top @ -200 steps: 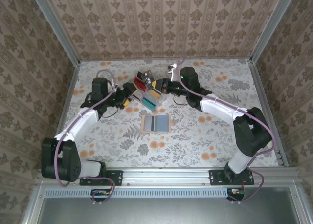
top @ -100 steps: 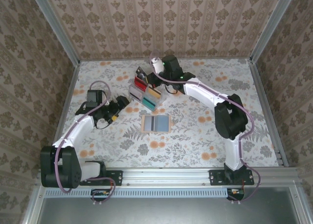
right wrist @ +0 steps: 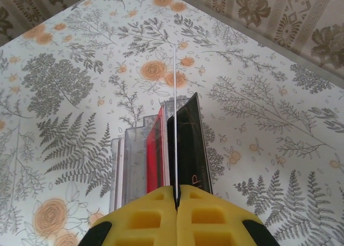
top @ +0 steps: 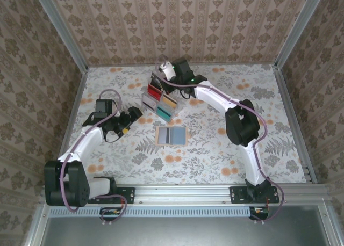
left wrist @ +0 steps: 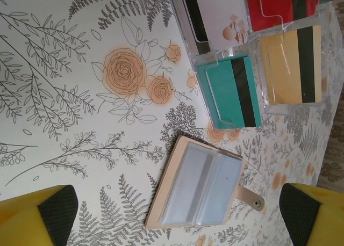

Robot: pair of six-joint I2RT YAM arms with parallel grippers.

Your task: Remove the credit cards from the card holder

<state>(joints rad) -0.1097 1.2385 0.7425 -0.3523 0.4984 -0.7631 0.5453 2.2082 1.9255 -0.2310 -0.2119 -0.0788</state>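
My right gripper has the thin card already lined up, so it will go down beside the black card (top: 156, 81) (right wrist: 189, 144) at the back of the stand and release it there.
The card holder (left wrist: 199, 189), a tan wallet, lies open on the flowered table with its blue-grey pockets up, also in the top view (top: 172, 135). My left gripper (left wrist: 177, 211) hangs open above it, pads wide apart and nothing between them; in the top view it (top: 130, 118) sits left of the wallet. An orange-yellow credit card (left wrist: 293, 66) stands in a clear stand (top: 160, 98). My right gripper (right wrist: 176, 195) is shut on a thin card (right wrist: 174, 95) seen edge-on, held over the back of the stand (right wrist: 134, 160).
The stand also holds a teal card (left wrist: 234, 93), a red card (right wrist: 156, 149), a black card (right wrist: 191, 144) and a white card (left wrist: 228, 26). The wallet's strap (left wrist: 251, 199) sticks out to one side. Patterned walls close off the table on three sides.
The right arm has swung from the stand's right side round to its back, still shut on the thin card. The left gripper drew back left from the stand and opened fully.
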